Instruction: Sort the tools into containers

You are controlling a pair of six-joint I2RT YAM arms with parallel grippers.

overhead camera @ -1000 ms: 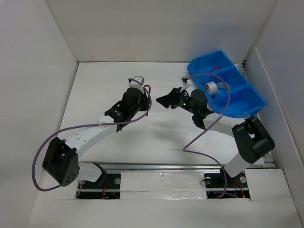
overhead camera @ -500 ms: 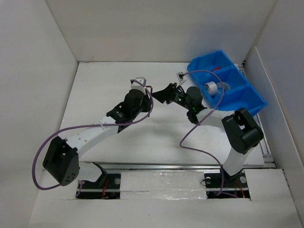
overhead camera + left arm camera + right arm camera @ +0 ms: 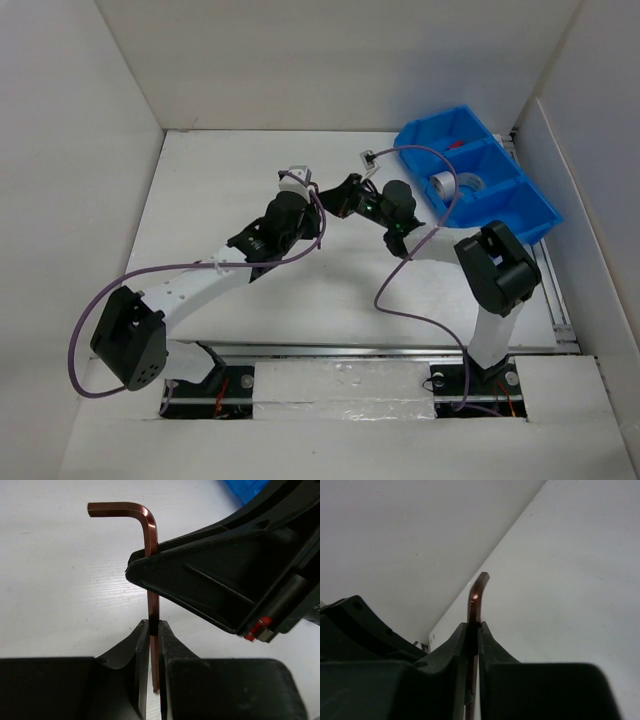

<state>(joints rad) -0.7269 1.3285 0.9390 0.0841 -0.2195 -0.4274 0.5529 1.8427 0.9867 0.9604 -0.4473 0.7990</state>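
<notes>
I need to carry the key across and down into the bin's near section (image 3: 512, 214) next with my right gripper, as that is below the gripper and to its right in the top view.
A thin copper-brown L-shaped hex key (image 3: 150, 535) is held in the air between both grippers, its bent end pointing left in the left wrist view. My left gripper (image 3: 154, 627) is shut on its long shaft near the lower end. My right gripper (image 3: 473, 627) is shut on the same key (image 3: 476, 597) just below its bend. In the top view the two grippers meet fingertip to fingertip, left (image 3: 316, 205) and right (image 3: 338, 198), left of the blue bin (image 3: 520, 215). A silver tape roll (image 3: 445, 184) lies in the bin's middle compartment.
A small red item (image 3: 455, 146) shows in the bin's far compartment. Purple cables (image 3: 420, 255) loop off both arms. White walls enclose the table on the left, back and right. The right gripper's black body (image 3: 225, 575) fills the right of the left wrist view.
My right gripper has swung left from beside the bin to meet the left gripper and now grips the hex key. The left gripper has shifted slightly toward the front.
</notes>
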